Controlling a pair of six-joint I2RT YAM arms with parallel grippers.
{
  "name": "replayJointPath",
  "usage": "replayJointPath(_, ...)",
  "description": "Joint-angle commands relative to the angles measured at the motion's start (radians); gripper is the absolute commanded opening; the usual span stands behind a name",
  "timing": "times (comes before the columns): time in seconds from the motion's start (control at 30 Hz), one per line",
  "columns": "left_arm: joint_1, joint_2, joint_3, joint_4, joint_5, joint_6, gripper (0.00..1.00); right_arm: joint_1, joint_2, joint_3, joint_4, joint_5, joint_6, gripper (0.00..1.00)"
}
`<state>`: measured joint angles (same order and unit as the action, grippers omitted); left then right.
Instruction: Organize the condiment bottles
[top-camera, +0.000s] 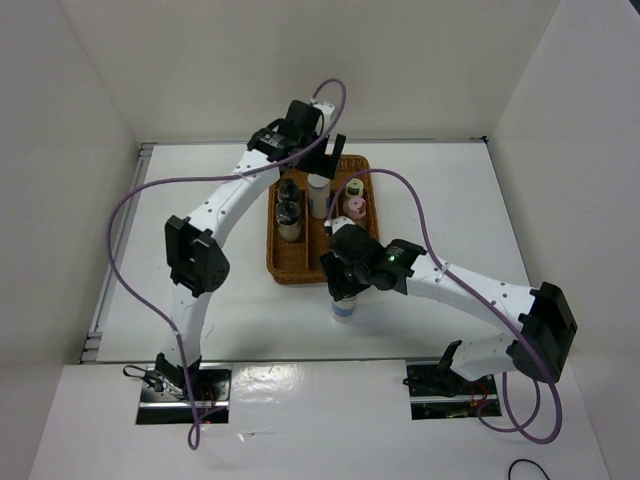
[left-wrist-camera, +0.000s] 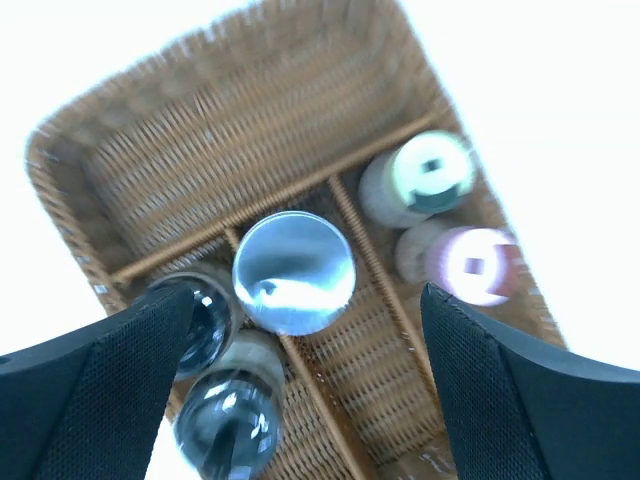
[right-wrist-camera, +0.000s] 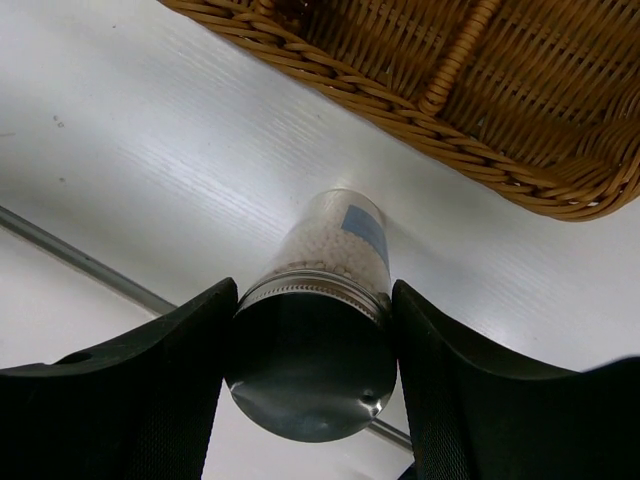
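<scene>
I need to lift my right gripper outward over the tray's near rim next, then move it down to release the jar. The free bottom of the tray's middle section is outward of my gripper.
The brown wicker tray lies mid-table. In it stand two black-lidded jars, a white-lidded jar, a yellow-green-lidded jar and a pink-lidded jar. My left gripper hovers open and empty above the tray's far end. Its wrist view shows the white lid, the black lids, the yellow-green lid and the pink lid. My right gripper is shut on the silver-lidded, blue-labelled jar, upright just outside the tray's near edge.
The tray's woven rim lies just beyond the held jar. White walls enclose the table on three sides. A metal rail runs along the left edge, and a grey seam crosses the table near the jar.
</scene>
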<state>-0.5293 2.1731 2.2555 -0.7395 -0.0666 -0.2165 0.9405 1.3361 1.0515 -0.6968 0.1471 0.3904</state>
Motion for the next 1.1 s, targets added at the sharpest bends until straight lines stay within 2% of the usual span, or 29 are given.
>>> replayJointPath(0.0,0.014,-0.147,0.105,-0.037,-0.001,-0.03,1.0,0.011,0.008,0.016,-0.03,0.014,0.027,0.44)
replayJointPath(0.17,0.046,-0.274,0.096,-0.055,-0.021,-0.049,1.0,0.011,0.008,0.195,-0.084,0.035,0.036,0.41)
replayJointPath(0.43,0.152,-0.541,-0.172,-0.009,-0.09,-0.058,1.0,-0.037,0.063,0.433,-0.124,0.078,-0.056,0.41)
replayJointPath(0.6,0.232,-0.656,-0.33,0.009,-0.069,-0.077,1.0,-0.086,0.12,0.479,-0.067,0.124,-0.142,0.41)
replayJointPath(0.73,0.27,-0.763,-0.436,0.029,-0.059,-0.077,1.0,-0.178,0.169,0.489,0.017,0.135,-0.205,0.41)
replayJointPath(0.83,0.291,-0.827,-0.516,0.038,-0.05,-0.077,1.0,-0.219,0.216,0.501,0.085,0.076,-0.225,0.41)
replayJointPath(1.07,0.331,-0.961,-0.652,0.071,-0.03,-0.096,1.0,-0.229,0.32,0.582,0.135,0.043,-0.265,0.4)
